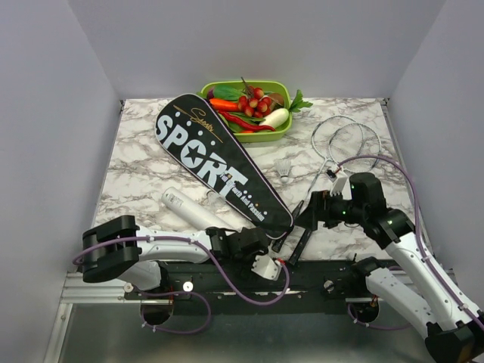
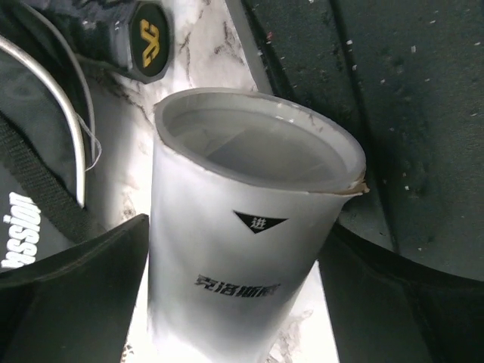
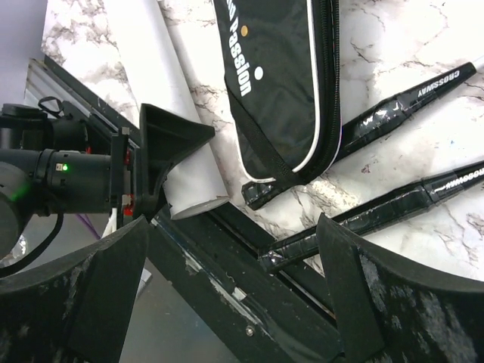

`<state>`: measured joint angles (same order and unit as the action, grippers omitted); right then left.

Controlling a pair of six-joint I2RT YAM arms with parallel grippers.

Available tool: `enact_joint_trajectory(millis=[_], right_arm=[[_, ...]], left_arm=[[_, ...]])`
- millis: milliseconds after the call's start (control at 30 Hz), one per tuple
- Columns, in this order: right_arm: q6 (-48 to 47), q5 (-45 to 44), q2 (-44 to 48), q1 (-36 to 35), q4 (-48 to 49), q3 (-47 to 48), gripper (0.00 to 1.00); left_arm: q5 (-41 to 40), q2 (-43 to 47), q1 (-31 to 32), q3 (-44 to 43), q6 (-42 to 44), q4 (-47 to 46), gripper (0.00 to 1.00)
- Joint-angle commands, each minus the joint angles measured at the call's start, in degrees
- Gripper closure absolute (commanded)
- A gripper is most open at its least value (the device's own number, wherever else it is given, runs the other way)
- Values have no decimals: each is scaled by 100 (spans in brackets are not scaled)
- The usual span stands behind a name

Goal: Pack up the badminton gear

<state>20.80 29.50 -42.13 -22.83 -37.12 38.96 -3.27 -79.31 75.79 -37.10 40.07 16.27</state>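
The capped end of the white tube sticks out past the fingers of my left gripper, so I will move my right gripper to the left in the top view and close it on the clear cap.
The long black bag (image 1: pixel 219 162) lettered "SPORT" lies slantwise on the marble table. Two silver-framed rackets (image 1: pixel 344 140) lie to its right, their black handles (image 3: pixel 408 106) running past the bag's narrow end (image 3: pixel 280 91). The white shuttlecock (image 1: pixel 283 168) stands between bag and rackets. My left gripper (image 1: pixel 233 242) is shut on the end of a white tube (image 1: pixel 189 210), which fills the left wrist view (image 2: pixel 242 249) between both fingers. My right gripper (image 1: pixel 308 215) is open and empty, hovering over the handle ends and the front rail (image 3: pixel 234 223).
A green tray (image 1: pixel 265 136) of toy vegetables stands at the back, beside the bag's wide end. A black rail (image 1: pixel 302 276) runs along the table's front edge. Grey walls close in left, right and behind.
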Motion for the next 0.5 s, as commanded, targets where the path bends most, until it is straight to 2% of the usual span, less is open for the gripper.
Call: enact_joint_trajectory(millis=[0, 233, 467], right_arm=[[56, 250, 135, -29, -14, -73, 0], [65, 188, 205, -28, -163, 41, 3], [135, 30, 196, -29, -383, 314, 4]], left_arm=[[221, -181, -134, -350, 71, -63, 12], [116, -103, -161, -614, -131, 393, 35], [-130, 108, -152, -851, -509, 763, 65]])
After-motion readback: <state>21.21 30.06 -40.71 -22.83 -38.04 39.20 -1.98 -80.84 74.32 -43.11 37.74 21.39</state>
